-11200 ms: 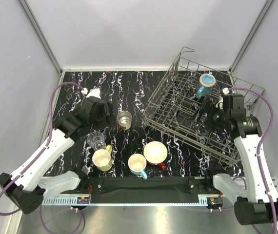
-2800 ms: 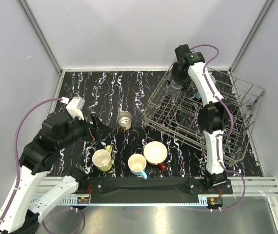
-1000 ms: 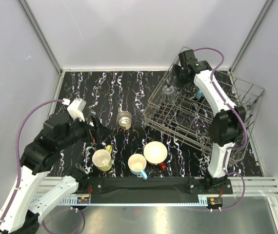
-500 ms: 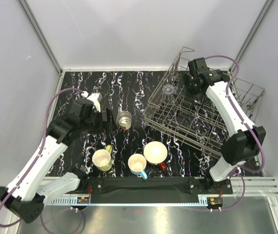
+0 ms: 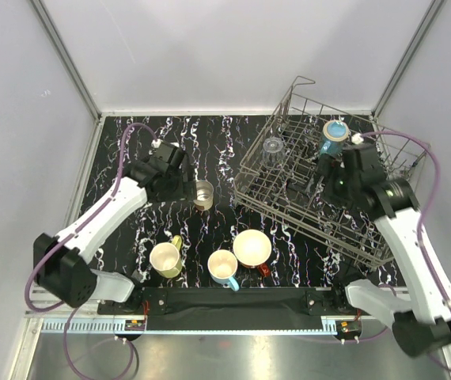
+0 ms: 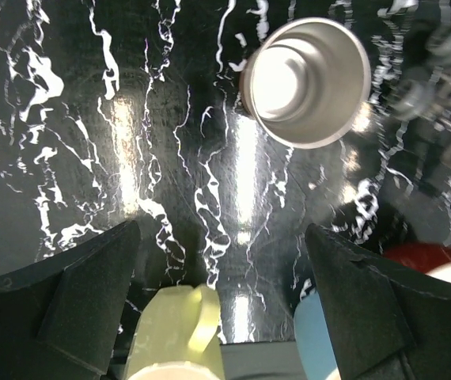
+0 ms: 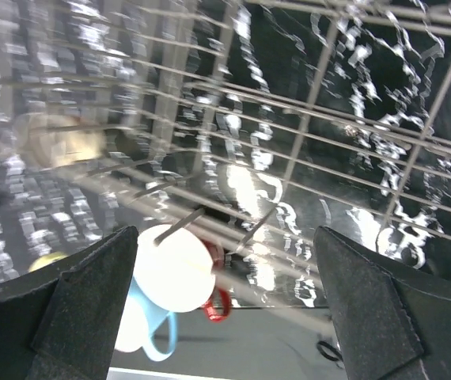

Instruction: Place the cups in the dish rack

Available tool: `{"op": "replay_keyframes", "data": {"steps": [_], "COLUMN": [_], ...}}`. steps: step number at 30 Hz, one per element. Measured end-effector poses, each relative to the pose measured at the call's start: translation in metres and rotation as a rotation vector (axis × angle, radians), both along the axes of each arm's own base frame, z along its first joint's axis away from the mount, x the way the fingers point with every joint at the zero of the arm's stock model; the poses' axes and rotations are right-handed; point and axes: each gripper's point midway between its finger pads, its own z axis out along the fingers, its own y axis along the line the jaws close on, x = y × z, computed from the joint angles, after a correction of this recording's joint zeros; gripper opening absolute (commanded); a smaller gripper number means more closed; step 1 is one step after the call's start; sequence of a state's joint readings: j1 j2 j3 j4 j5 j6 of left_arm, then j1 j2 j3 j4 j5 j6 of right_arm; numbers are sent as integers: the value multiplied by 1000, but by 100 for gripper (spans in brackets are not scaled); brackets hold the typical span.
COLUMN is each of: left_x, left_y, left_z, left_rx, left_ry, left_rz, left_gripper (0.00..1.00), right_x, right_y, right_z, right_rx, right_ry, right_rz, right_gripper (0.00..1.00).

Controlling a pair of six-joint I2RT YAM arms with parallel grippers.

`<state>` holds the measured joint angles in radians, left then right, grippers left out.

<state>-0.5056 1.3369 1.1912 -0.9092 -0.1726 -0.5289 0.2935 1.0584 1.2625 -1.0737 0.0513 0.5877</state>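
Observation:
The steel cup's opening leaves room for one finger inside, so my left gripper needs to move down and toward the right in the top view, onto the steel cup's nearest rim.
The grey wire dish rack [image 5: 368, 229] stands at the right. A clear tumbler [image 5: 274, 149] and a teal cup [image 5: 334, 136] sit inside it. A small steel cup [image 5: 202, 193] stands upright on the table. A yellow-green mug [image 5: 165, 259], a light-blue mug [image 5: 223, 267] and a wide red mug [image 5: 252, 248] stand near the front. My left gripper [image 5: 186, 190] is open and empty just left of the steel cup [image 6: 305, 83]. My right gripper [image 5: 330, 180] is open and empty above the rack's wires [image 7: 305, 142].
The table top is black marble with white walls around it. In the left wrist view the yellow-green mug [image 6: 174, 336] and light-blue mug [image 6: 316, 340] lie below the jaws. Through the rack, the right wrist view shows the red mug [image 7: 174, 265] and light-blue mug [image 7: 142, 332].
The right arm left the clear tumbler in the rack's far left corner and pulled back to the right over the rack. The left gripper moved right, up to the steel cup.

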Motion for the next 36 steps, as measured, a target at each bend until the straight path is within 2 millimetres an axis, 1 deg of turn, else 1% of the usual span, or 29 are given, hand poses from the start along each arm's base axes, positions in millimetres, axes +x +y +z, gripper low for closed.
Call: {"op": "replay_keyframes", "data": {"steps": [2, 5, 11, 13, 17, 20, 21, 22, 24, 27, 31, 32, 34, 35, 36], "left_x": [5, 14, 29, 35, 45, 51, 51, 51, 52, 51, 48, 48, 47, 46, 45], "left_y": [-2, -5, -12, -15, -19, -19, -18, -17, -17, -18, -24, -26, -29, -31, -32], "left_z": [-11, -22, -42, -48, -60, -69, -73, -76, -80, -84, -91, -93, -95, -96, -96], "left_rx": [11, 18, 30, 30, 32, 35, 37, 38, 32, 18, -5, -12, -26, -34, -38], "left_ry": [23, 34, 62, 70, 94, 111, 121, 130, 141, 152, 179, 187, 199, 205, 208], "left_rz": [22, 51, 95, 108, 136, 154, 160, 167, 179, 183, 172, 169, 169, 166, 166], "left_gripper": [91, 91, 90, 90, 86, 80, 77, 70, 63, 57, 42, 35, 25, 15, 13], "right_x": [-10, -22, -44, -54, -74, -83, -85, -85, -86, -87, -89, -90, -91, -92, -93], "right_y": [0, -2, 2, 3, 5, 5, 6, 6, 6, 6, 8, 9, 11, 13, 14], "right_z": [20, 35, 38, 41, 53, 60, 60, 59, 59, 58, 58, 58, 60, 60, 61], "right_rx": [34, 56, 100, 123, 168, 187, 190, 190, 190, 191, 205, 215, 238, 251, 264], "right_ry": [-74, -125, -141, -166, -236, -274, -274, -272, -268, -264, -256, -253, -247, -246, -244], "right_rz": [8, 16, 63, 83, 121, 140, 143, 144, 145, 146, 147, 146, 143, 140, 140], "right_gripper": [100, 100, 97, 97, 96, 96, 96, 96, 97, 97, 97, 98, 99, 100, 100]}}
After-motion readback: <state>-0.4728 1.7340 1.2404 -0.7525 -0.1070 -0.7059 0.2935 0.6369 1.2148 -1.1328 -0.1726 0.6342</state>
